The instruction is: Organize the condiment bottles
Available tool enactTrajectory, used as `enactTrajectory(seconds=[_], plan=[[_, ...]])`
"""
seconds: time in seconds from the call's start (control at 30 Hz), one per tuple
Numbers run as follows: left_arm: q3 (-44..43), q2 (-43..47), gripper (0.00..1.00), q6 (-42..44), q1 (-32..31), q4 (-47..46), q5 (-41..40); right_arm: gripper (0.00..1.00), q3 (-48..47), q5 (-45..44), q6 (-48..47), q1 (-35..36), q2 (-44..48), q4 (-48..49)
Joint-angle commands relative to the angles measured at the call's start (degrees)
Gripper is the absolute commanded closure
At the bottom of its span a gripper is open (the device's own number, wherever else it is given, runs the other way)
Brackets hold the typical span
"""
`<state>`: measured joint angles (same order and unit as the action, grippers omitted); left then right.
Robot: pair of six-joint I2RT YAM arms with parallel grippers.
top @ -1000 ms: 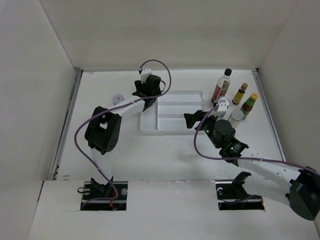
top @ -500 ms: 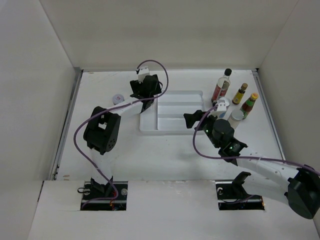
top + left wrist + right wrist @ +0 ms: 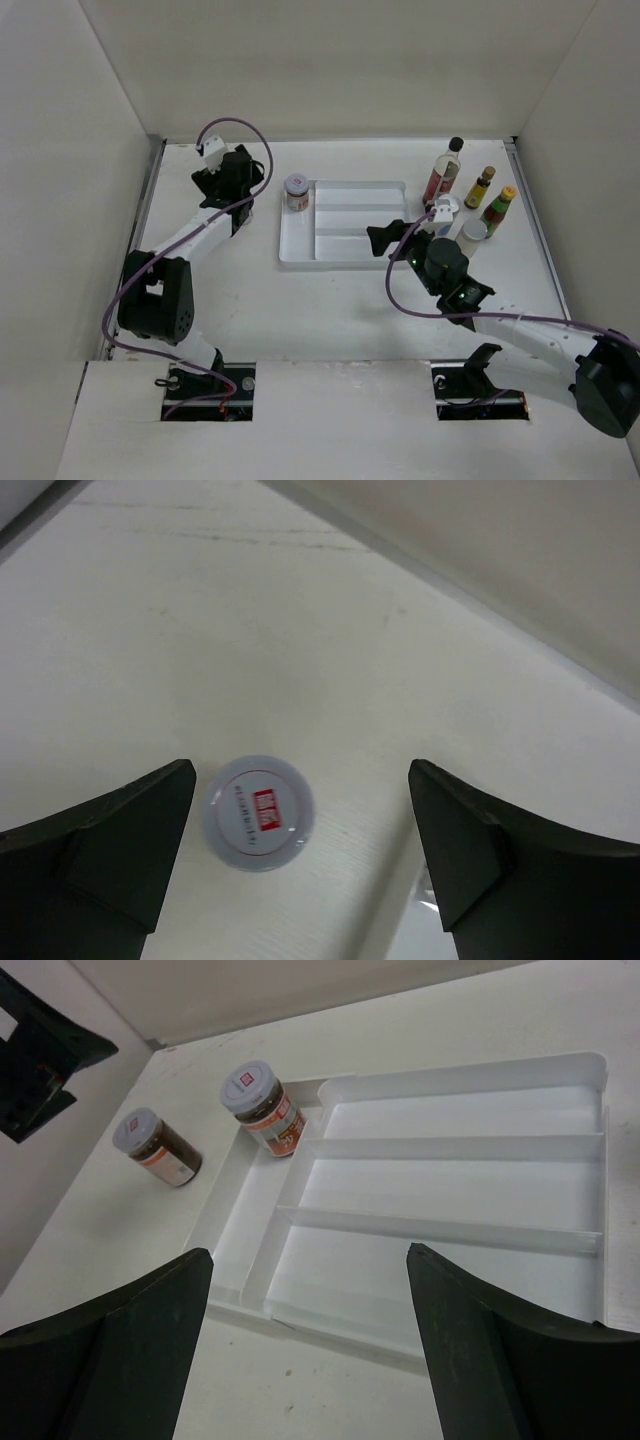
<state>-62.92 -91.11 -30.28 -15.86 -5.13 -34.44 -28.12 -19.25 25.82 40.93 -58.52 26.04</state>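
The silver lid sits below, nearer one open finger, so next I should shift my left gripper left in the wrist view and lower it around the jar.
A silver-lidded jar [image 3: 296, 190] [image 3: 262, 1108] stands upright in the far left corner of the white tray [image 3: 350, 246] [image 3: 450, 1230]. A second silver-lidded jar [image 3: 258, 812] [image 3: 157, 1145] stands on the table left of the tray. My left gripper [image 3: 230, 186] [image 3: 300, 780] hangs open above this jar, whose lid lies nearer the left finger. My right gripper [image 3: 386, 240] [image 3: 308, 1252] is open and empty over the tray's near right part. A tall black-capped bottle [image 3: 443, 170], two yellow-capped bottles [image 3: 480, 187] [image 3: 499, 209] and two white-lidded shakers [image 3: 447, 206] [image 3: 473, 230] stand right of the tray.
White walls close the table at the back and on both sides. The left arm's purple cable [image 3: 240, 130] loops above its wrist. The tray's long compartments [image 3: 470, 1175] hold nothing.
My left gripper has opened, left a jar standing in the tray's far left corner, and swung left to hang over the jar on the table. The right arm has stayed put.
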Motion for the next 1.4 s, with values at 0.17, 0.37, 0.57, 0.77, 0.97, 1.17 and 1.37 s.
enactTrajectory(seconds=[0.17, 0.37, 0.57, 0.77, 0.97, 1.17, 1.37], plan=[[-2.0, -8.3, 0.11, -1.9, 3.6, 2.8, 3.9, 0.11, -1.1, 0.7, 0.3, 0.4, -1.4, 3.2], [-4.4, -12.9, 0.19, -2.1, 4.5, 2.8, 4.6, 0.11, -1.5, 0.7, 0.2, 0.4, -3.1, 3.3], [0.6, -7.8, 0.59, -3.6, 4.5, 0.7, 2.8, 0.11, -1.8, 0.6, 0.3, 0.4, -4.1, 3.2], [6.7, 7.8, 0.62, -3.2, -2.0, -1.9, -0.3, 0.12, -1.3, 0.1, 0.2, 0.5, -3.0, 3.7], [11.3, 16.2, 0.62, -1.7, -12.6, -1.4, 0.0, 0.15, 0.2, 0.1, 0.3, 0.2, -0.5, 4.5], [9.7, 10.7, 0.61, -1.0, -17.9, -3.7, 0.3, 0.15, 0.8, 0.1, 0.5, -0.5, 0.2, 4.9], [3.3, -1.0, 0.60, 1.8, -19.5, -6.4, -0.1, 0.14, 0.5, 0.1, 0.5, -0.6, -1.1, 5.1]])
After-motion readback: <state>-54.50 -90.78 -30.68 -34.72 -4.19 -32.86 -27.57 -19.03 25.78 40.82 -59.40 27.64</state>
